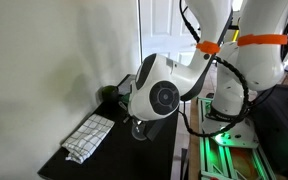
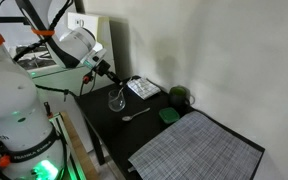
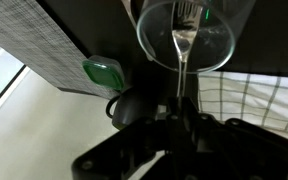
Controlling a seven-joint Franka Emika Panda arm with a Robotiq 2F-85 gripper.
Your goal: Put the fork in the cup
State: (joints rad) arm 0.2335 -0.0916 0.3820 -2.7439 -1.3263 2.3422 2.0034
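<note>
The robot's gripper needs to go down a little toward the cup's opening (image 2: 116, 92) (image 3: 190, 38) next and let go of the fork's handle, because that opening is below the gripper and the fork's teeth are inside it.
In the wrist view a clear glass cup (image 3: 149, 45) stands right in front of my gripper (image 3: 180, 118). The gripper is shut on the handle of a silver fork (image 3: 182, 55), whose tines reach into the cup's mouth. In an exterior view the gripper (image 2: 108, 76) hangs just above the cup (image 2: 116, 99) on the black table (image 2: 109, 130); the thin fork can be seen there, running from the gripper down into the cup. In an exterior view the arm's wrist hides most of the cup (image 1: 139, 130).
A silver utensil (image 2: 134, 115) lies on the table beside the cup. A small green-lidded container (image 2: 170, 116), a dark mug (image 2: 180, 97), a checked cloth (image 2: 142, 87) and a grey placemat (image 2: 199, 150) are also on the table. The wall is close behind.
</note>
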